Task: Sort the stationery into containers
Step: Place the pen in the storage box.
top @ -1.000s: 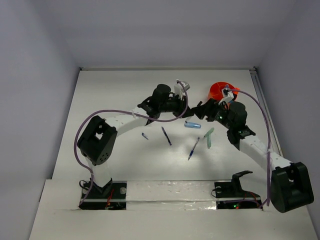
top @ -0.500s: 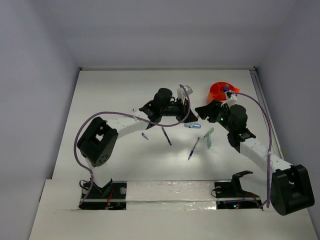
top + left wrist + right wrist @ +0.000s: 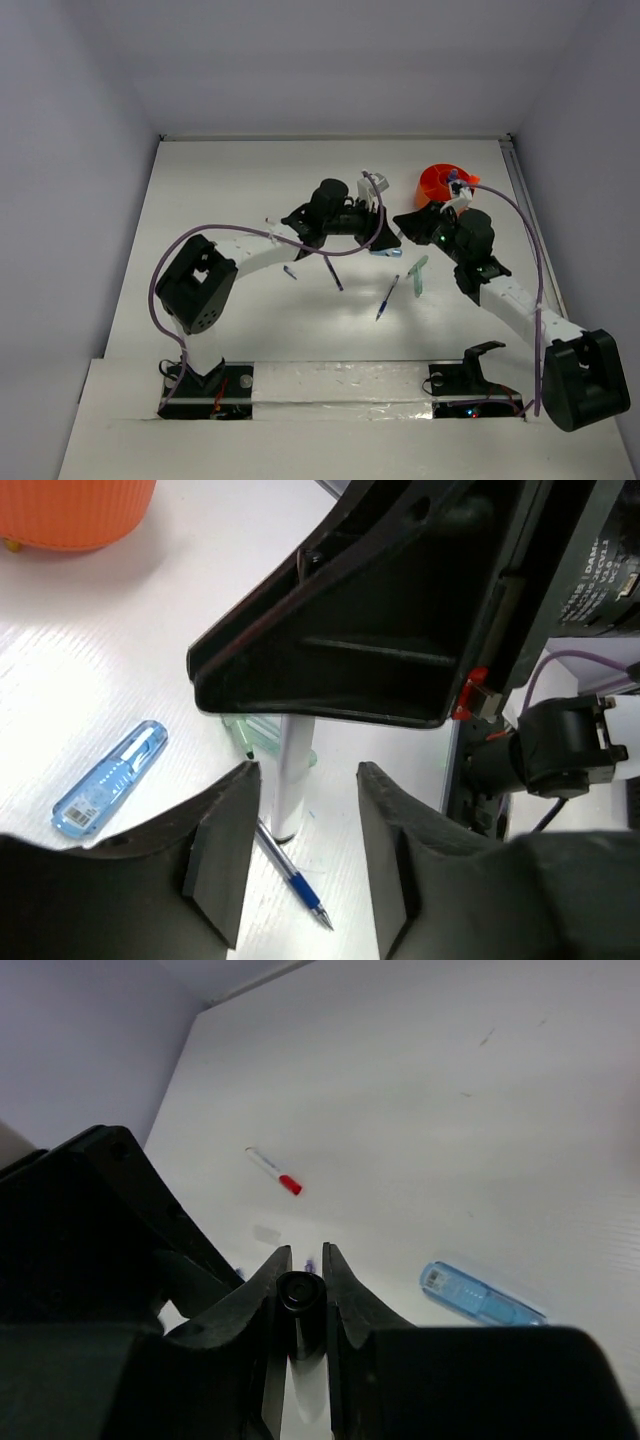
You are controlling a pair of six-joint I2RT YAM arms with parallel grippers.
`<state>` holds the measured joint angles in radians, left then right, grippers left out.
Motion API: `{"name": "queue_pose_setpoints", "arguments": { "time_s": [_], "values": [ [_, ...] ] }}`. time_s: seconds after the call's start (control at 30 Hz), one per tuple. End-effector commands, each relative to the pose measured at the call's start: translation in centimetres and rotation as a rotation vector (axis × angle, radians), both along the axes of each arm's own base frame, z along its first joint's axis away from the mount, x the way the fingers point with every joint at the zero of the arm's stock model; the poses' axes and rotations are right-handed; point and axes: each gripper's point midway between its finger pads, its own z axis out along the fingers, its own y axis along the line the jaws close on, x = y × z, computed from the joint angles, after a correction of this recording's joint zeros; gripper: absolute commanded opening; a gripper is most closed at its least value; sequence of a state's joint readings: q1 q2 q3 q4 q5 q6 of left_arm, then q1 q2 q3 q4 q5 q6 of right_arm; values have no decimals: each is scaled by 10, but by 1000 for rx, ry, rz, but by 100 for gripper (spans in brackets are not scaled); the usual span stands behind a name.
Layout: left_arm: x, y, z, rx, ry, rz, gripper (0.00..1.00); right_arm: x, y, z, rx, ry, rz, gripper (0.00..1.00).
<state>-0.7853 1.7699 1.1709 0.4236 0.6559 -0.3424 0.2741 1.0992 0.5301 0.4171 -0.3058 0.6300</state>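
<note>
The white pen needs to go over the orange cup's opening (image 3: pixel 436 184) next, as I turn my right gripper outward, and then I need to release it there. My left gripper is open and clear of the pen.
My right gripper (image 3: pixel 301 1270) is shut on a white pen with a black end (image 3: pixel 300 1305), which hangs upright from it. In the left wrist view that same white pen (image 3: pixel 293 775) stands between the spread fingers of my left gripper (image 3: pixel 308 855), which is open and clear of it. The two grippers meet nose to nose just left of the orange cup (image 3: pixel 440 182). On the table under them lie a light-blue piece (image 3: pixel 110 778), a blue pen (image 3: pixel 295 880) and a pale green piece (image 3: pixel 417 275). A white marker with a red tip (image 3: pixel 273 1171) lies farther off.
A dark purple pen (image 3: pixel 333 272) and a short dark piece (image 3: pixel 289 271) lie left of the blue pen (image 3: pixel 387 297). White walls close in the table at the back and both sides. Purple cables loop over both arms.
My left gripper moved right to meet the right one, then opened and let go of the white pen. My right gripper closed on that pen.
</note>
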Motion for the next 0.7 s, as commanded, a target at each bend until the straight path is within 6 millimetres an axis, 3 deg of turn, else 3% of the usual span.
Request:
{"name": "queue_pose_setpoints", "arguments": {
  "time_s": [0.0, 0.07, 0.13, 0.17, 0.2, 0.27, 0.33, 0.37, 0.4, 0.47, 0.5, 0.6, 0.63, 0.67],
  "values": [
    [-8, -2, 35, -65, -95, -1, 41, 8, -15, 16, -28, -56, -86, 5],
    [-12, 5, 28, -40, -98, 26, 51, 8, -25, 21, -40, -74, -136, 3],
    [-22, 10, 33, -36, -126, 36, 58, 7, -32, 23, -46, -84, -174, 3],
    [-21, 17, 24, -10, -127, 73, 59, 7, -35, 26, -47, -90, -194, 3],
    [-27, 20, 33, -20, -149, 81, 60, 8, -43, 32, -47, -108, -237, 3],
    [-27, 32, 22, 26, -167, 146, 63, 9, -54, 39, -58, -117, -296, 4],
    [-32, 42, 31, 22, -200, 180, 66, 12, -63, 51, -70, -134, -350, 4],
    [-33, 48, 25, 39, -201, 214, 67, 16, -74, 53, -90, -135, -409, 4],
    [-35, 55, 38, 14, -221, 237, 70, 19, -81, 57, -102, -134, -447, 4],
    [-32, 68, 35, 25, -227, 297, 74, 27, -99, 65, -122, -151, -556, 4],
    [-35, 74, 49, -4, -247, 313, 78, 30, -105, 70, -132, -167, -592, 4],
    [-37, 91, 54, -8, -262, 362, 85, 43, -137, 83, -206, -207, -769, 4],
    [-38, 95, 54, -8, -265, 373, 88, 46, -144, 92, -208, -236, -818, 4],
    [-40, 100, 47, 4, -260, 382, 89, 49, -158, 88, -258, -230, -894, 4]
  ]
}}
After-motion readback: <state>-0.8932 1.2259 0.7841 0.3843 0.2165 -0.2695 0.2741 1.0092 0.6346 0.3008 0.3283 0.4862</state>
